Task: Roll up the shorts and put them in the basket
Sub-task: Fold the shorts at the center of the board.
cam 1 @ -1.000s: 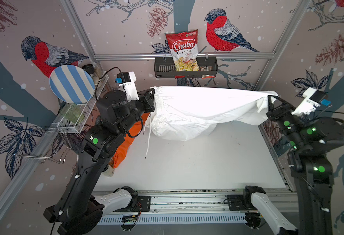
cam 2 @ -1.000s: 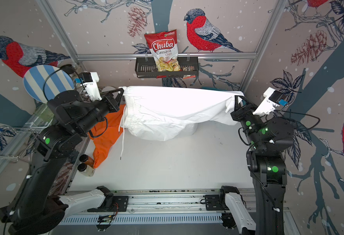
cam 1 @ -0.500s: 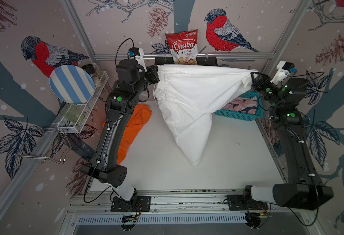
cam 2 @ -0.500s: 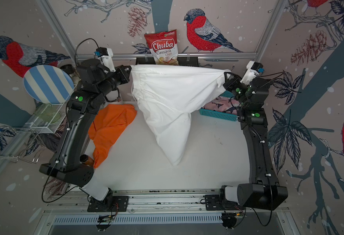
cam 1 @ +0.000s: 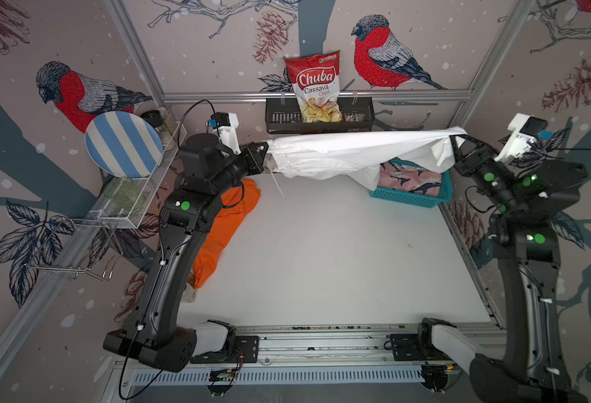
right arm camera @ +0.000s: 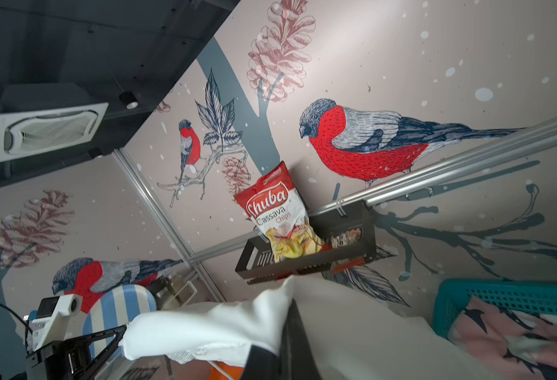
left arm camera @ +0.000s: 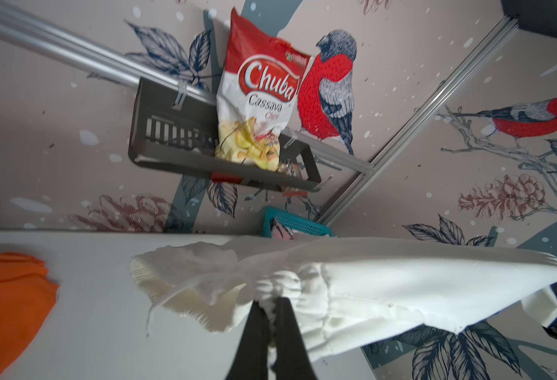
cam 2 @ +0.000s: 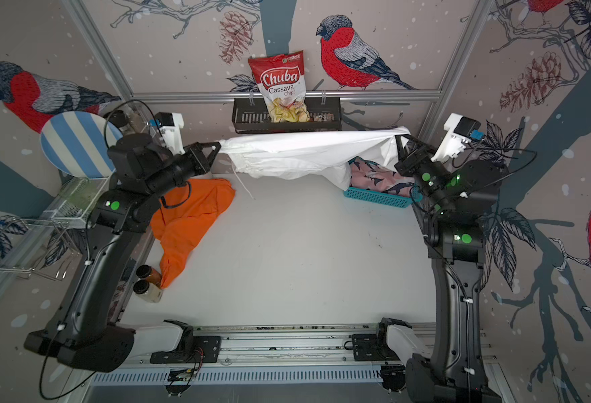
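Observation:
The gathered waist of the white shorts goes down and back with my left gripper next and is released. The bare tabletop beside the orange shorts lies below and back of the gripper.
The white shorts [cam 1: 349,153] [cam 2: 304,150] hang stretched in the air along the back of the table, between my two grippers. My left gripper [cam 1: 264,153] [cam 2: 217,150] [left arm camera: 268,304] is shut on the gathered waist, and a drawstring dangles below it. My right gripper [cam 1: 452,146] [cam 2: 400,146] [right arm camera: 288,316] is shut on the other end of the cloth [right arm camera: 221,325]. The orange shorts [cam 1: 224,223] [cam 2: 189,216] lie crumpled on the table's left side, under my left arm. The pink shark-print shorts [cam 1: 409,178] [cam 2: 374,179] [right arm camera: 517,339] sit in a teal basket [cam 1: 405,200] at the back right.
A black wall basket [cam 1: 280,118] with a chips bag [cam 1: 316,87] hangs just behind the stretched cloth. A striped plate [cam 1: 123,144] and a wire rack [cam 1: 137,209] line the left wall. Two small bottles [cam 2: 147,282] stand at the table's left edge.
Half a second ago the white shorts hung down in a long point over the table. Now they are pulled out nearly level, with both grippers a little farther apart.

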You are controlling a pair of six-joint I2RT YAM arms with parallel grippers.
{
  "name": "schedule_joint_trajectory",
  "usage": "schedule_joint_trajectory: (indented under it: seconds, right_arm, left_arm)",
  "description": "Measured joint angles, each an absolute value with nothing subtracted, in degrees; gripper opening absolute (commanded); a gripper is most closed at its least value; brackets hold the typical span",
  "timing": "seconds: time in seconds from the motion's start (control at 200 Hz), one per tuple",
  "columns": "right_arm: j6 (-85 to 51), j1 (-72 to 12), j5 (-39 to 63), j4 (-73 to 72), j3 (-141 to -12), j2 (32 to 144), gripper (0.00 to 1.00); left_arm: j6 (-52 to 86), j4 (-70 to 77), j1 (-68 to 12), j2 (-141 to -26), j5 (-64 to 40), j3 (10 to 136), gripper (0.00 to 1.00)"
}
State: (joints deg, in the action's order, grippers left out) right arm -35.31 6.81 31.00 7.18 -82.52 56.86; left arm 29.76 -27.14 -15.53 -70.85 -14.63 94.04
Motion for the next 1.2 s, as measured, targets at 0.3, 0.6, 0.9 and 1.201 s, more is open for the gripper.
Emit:
schedule_joint_trajectory:
  seconds: [0.3, 0.6, 0.9, 1.201]
  right_arm:
    - [-32.75, 6.13, 32.71, 23.22, -53.08, 26.0, 0.0]
    - [-34.48, 6.11, 34.63, 29.08, -40.99, 19.84, 0.0]
    - [-36.03, -4.91, 28.75, 16.71, -39.07, 40.23, 0.0]
    - [-33.58, -16.16, 17.63, 6.94, -58.24, 80.79, 0.0]
  left_arm:
    - [33.39, -24.99, -14.9, -43.53, -18.13, 52.88, 0.0]
    - [40.84, -25.58, -14.79, -34.26, -21.02, 33.71, 0.0]
    - [43.57, -24.91, -14.66, -43.53, -15.22, 31.35, 0.0]
    - [49.39, -22.81, -14.35, -47.27, -11.42, 25.12, 0.0]
